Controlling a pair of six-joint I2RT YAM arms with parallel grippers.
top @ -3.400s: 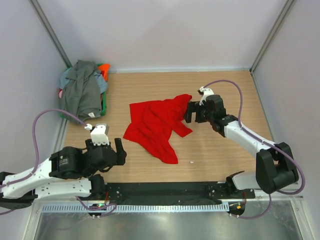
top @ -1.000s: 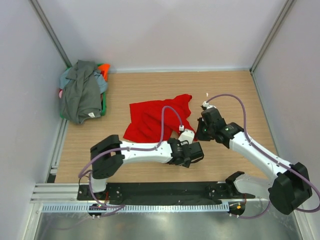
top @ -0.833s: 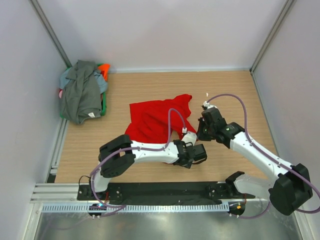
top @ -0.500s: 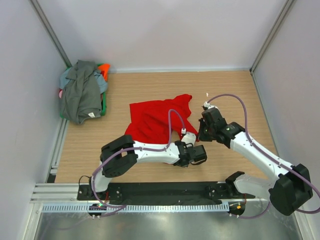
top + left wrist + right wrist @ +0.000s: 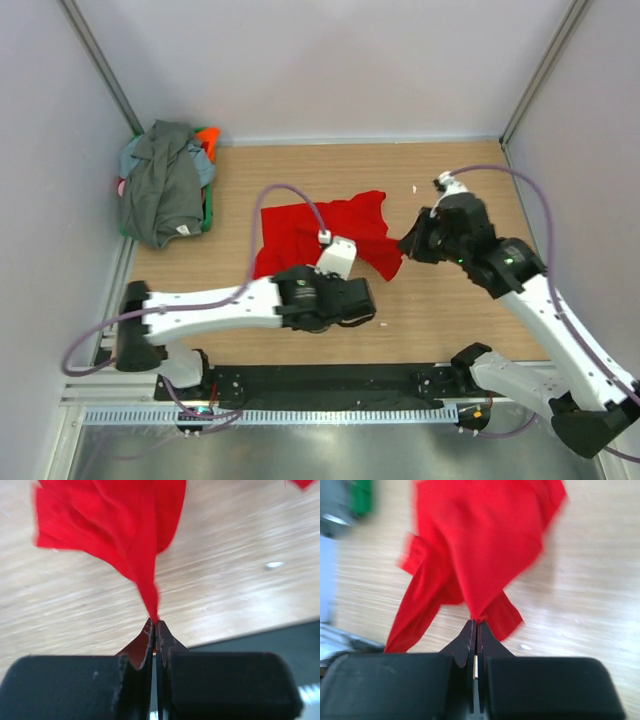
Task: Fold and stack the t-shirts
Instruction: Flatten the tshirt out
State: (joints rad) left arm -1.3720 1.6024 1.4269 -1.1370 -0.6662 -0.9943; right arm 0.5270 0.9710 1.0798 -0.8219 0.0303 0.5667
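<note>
My right gripper will next lift the corner of the bunched shirt to open its folds. Then it will lower the corner outward and let go, since the bare far wood lies outward of the gripper.
The red t-shirt (image 5: 310, 225) is stretched over the wooden table, its near part hidden under my left arm. In the left wrist view, a thin fold of the red t-shirt (image 5: 125, 525) rises from my left gripper (image 5: 154, 623), which is shut on it. My left gripper (image 5: 345, 300) hangs above the table's near middle. My right gripper (image 5: 410, 245) is shut on the shirt's right corner; the red t-shirt (image 5: 480, 545) fans out from my right gripper (image 5: 477, 622). The other t-shirts (image 5: 165, 185) lie heaped at the far left, a dark grey one on top.
The heap rests in a green bin (image 5: 208, 212) against the left wall, with orange cloth (image 5: 208, 136) showing behind. The black base rail (image 5: 330, 380) runs along the near edge. A small white speck (image 5: 275, 565) lies on the wood.
My left gripper has shut on the shirt's near edge and risen, moving left. My right arm has lifted and pulled its corner to the right, drawing the shirt up.
</note>
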